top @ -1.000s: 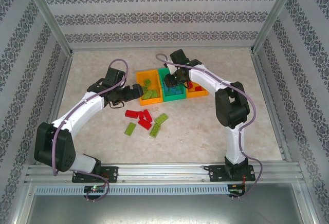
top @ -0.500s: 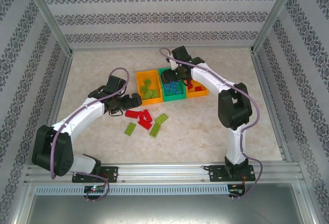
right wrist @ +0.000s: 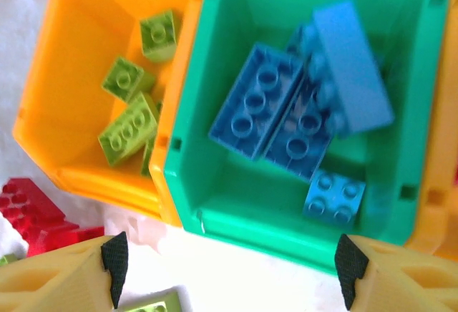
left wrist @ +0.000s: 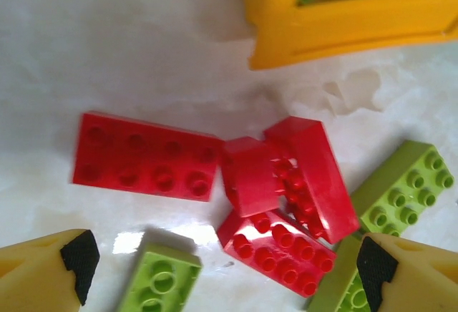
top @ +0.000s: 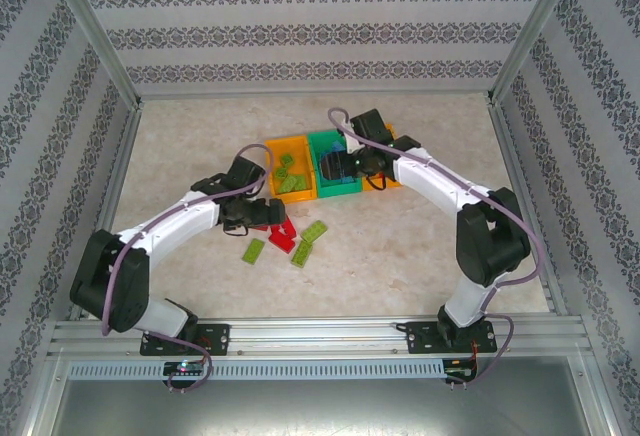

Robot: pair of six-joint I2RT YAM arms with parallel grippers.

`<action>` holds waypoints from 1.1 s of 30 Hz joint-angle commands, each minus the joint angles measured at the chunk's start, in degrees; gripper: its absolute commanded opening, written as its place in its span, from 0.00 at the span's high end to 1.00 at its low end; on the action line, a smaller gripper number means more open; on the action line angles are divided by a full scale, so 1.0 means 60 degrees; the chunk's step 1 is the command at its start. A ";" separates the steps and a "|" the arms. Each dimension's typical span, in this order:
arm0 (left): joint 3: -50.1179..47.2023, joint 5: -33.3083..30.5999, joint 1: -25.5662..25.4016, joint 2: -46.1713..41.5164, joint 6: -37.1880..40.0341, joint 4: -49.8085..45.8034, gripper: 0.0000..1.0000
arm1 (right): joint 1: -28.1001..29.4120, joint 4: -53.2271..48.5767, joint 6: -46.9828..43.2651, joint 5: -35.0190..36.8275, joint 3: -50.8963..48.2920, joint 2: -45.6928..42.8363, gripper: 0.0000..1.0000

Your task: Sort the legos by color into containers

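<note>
The right gripper will next draw back and lower onto the red brick tipped on edge (top: pixel 289 227), below it by the left gripper, still outside the bins.
My left gripper (top: pixel 268 212) (left wrist: pixel 227 265) hangs open just above loose red legos: one long brick (left wrist: pixel 147 158) lies flat and three more sit in a heap (left wrist: pixel 286 205). Nothing is between its fingers. Lime legos lie beside them (left wrist: pixel 159 283) (left wrist: pixel 404 190). My right gripper (top: pixel 335 166) (right wrist: pixel 232 262) is open and empty over the near edge of the green bin (right wrist: pixel 243 215), which holds several light blue legos (right wrist: pixel 300 111). The left orange bin (top: pixel 272 171) (right wrist: pixel 79 76) holds several lime legos (right wrist: pixel 129 122).
The right orange bin (top: pixel 392 182) is mostly hidden under my right arm. Three lime bricks (top: pixel 253 250) (top: pixel 302 252) (top: pixel 315 231) lie loose on the table in front of the bins. Metal frame rails and patterned walls enclose the tabletop.
My left gripper moved from beside the left orange bin toward me and right, down over the red bricks. The right arm's elbow swung right while its gripper stayed over the green bin.
</note>
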 commanded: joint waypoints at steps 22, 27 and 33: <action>-0.1534 -0.1916 0.0689 -0.1551 -0.1039 -0.0909 0.01 | 0.3766 0.1352 0.1853 0.1623 -0.0900 0.0973 0.28; -0.1705 -0.1916 0.0788 -0.1587 -0.0941 -0.0895 0.01 | 0.3936 0.1273 0.1915 0.1347 -0.0515 0.1485 0.28; -0.1805 -0.1830 0.0834 -0.1678 -0.0881 -0.0777 0.01 | 0.3959 0.0975 0.1897 0.1248 0.0023 0.2179 0.32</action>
